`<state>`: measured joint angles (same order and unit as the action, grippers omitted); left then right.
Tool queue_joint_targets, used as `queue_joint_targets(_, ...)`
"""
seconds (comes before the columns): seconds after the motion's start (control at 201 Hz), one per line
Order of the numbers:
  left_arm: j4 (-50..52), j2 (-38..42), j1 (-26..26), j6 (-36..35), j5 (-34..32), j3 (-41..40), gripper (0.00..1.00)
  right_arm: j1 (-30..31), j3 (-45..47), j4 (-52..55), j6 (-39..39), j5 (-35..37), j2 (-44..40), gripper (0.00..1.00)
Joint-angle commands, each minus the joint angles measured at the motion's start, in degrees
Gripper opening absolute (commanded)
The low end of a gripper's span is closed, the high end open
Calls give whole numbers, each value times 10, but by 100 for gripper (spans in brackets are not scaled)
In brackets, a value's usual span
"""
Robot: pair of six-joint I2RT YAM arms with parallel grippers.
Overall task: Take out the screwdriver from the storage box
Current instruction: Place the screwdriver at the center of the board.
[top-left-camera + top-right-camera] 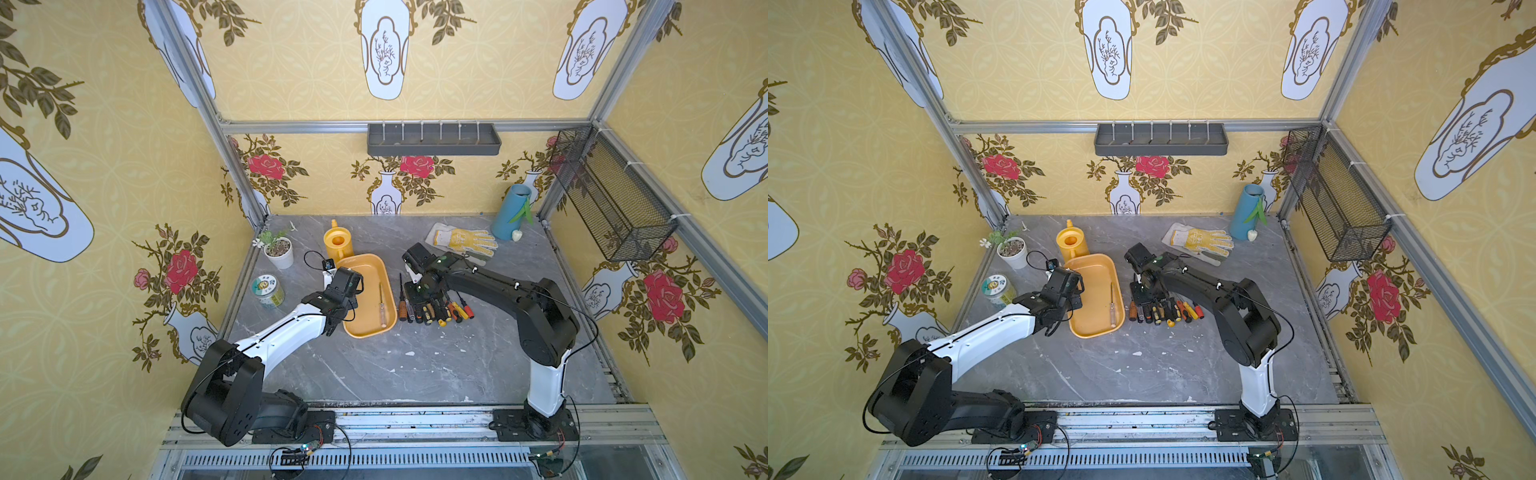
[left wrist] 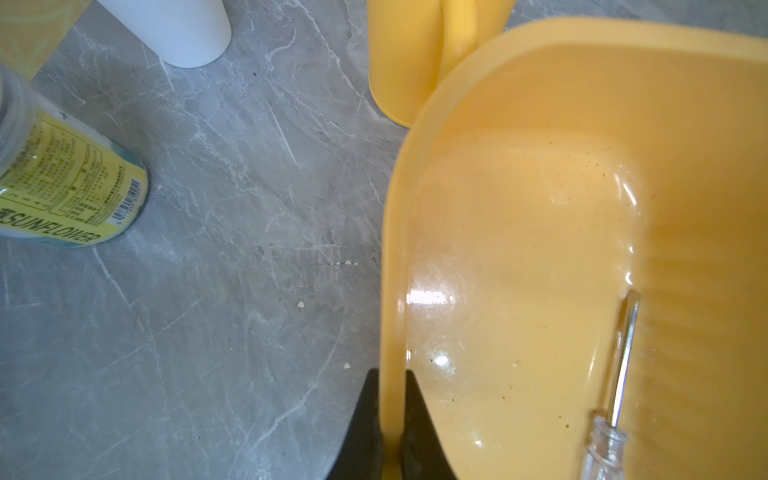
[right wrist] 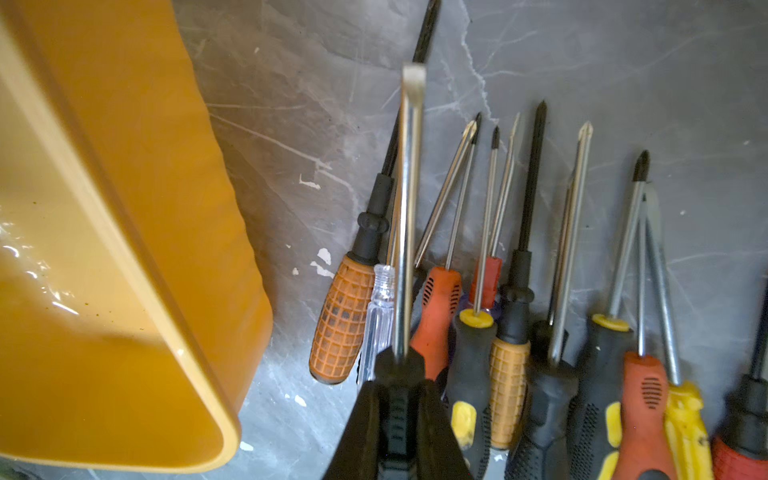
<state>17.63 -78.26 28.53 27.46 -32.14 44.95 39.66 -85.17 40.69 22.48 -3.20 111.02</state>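
Observation:
The robot's right gripper will next move down between the row's clear and red handles and release the black-handled flat-blade screwdriver (image 3: 409,187), as that place is just below the gripper.
The yellow-orange storage box (image 1: 360,286) (image 1: 1094,286) lies mid-table. Inside it, along its right side, rests a clear-handled screwdriver (image 1: 381,305) (image 1: 1112,305) (image 2: 620,374). My left gripper (image 1: 343,309) (image 1: 1073,305) (image 2: 390,374) is shut on the box's left rim (image 2: 390,249), one finger inside and one outside. Right of the box (image 3: 124,166), my right gripper (image 1: 417,301) (image 1: 1144,297) (image 3: 399,382) is shut on a black-handled flat-blade screwdriver (image 3: 409,187). It hangs just above a row of several screwdrivers (image 1: 440,311) (image 1: 1167,311) (image 3: 540,311) lying on the table.
A yellow watering can (image 1: 338,243) touches the box's far end. A white plant pot (image 1: 278,251) and a labelled jar (image 1: 267,291) stand to the left. A glove (image 1: 463,241) and a blue cylinder (image 1: 511,212) lie at the back right, below a wire basket (image 1: 611,195).

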Motion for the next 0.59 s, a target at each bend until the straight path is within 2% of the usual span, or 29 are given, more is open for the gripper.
queue_joint_targets(0.0, 1, -1, 0, -1, -3, -2, 0, 1, -4, 6, 5, -5, 8, 0)
queue_joint_targets(0.483, 0, 3, -1, -1, -14, -10, 0, 5, 0, -2, 17, -2, 34, 1)
queue_joint_targets(0.588, 0, 0, -1, -3, -6, -5, 0, 6, 10, -12, 23, -3, 36, 6)
